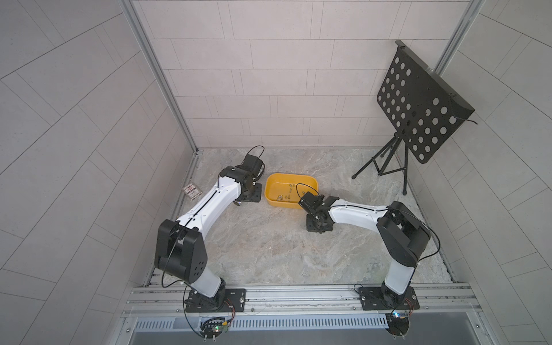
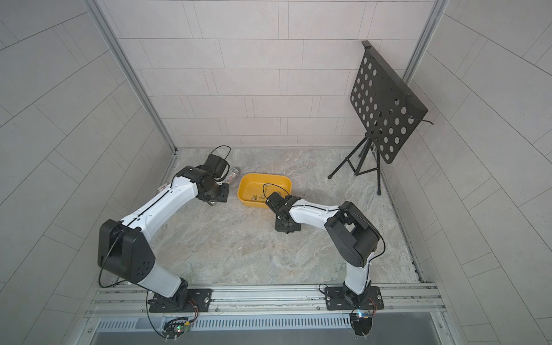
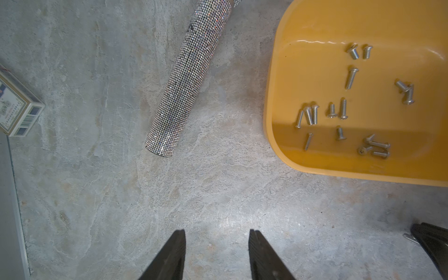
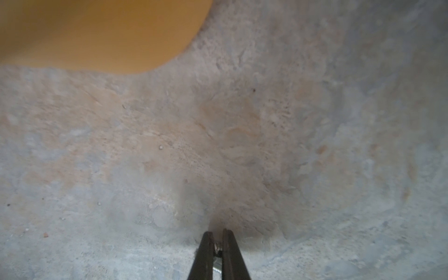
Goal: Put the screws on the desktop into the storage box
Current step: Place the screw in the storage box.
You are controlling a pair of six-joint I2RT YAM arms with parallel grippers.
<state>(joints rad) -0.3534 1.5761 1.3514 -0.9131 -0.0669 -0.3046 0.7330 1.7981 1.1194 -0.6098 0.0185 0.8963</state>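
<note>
The box's near side blocks the way, so next my right gripper lifts the screw, carries it outward over the box's bottom and releases it there.
The yellow storage box (image 1: 266, 191) (image 2: 240, 191) sits on the marble desktop (image 1: 268, 245) between the two arms. Several silver screws (image 3: 312, 114) lie scattered on its floor. My right gripper (image 4: 218, 232) is low over the desktop just in front of the box (image 4: 97, 31), shut on a small screw (image 4: 217, 247) pinched between its fingertips. The left wrist view shows one of its black fingers (image 3: 429, 242) with that screw (image 3: 410, 238) poking out. My left gripper (image 3: 217, 234) hangs open over bare desktop left of the box (image 3: 269, 116), holding nothing.
A long glittery tube (image 3: 189, 80) (image 2: 232, 176) lies on the desktop between the left gripper and the box. A small red-and-white card box (image 1: 192, 191) (image 3: 17, 106) rests by the left wall. A black perforated music stand (image 1: 418, 104) occupies the back right corner.
</note>
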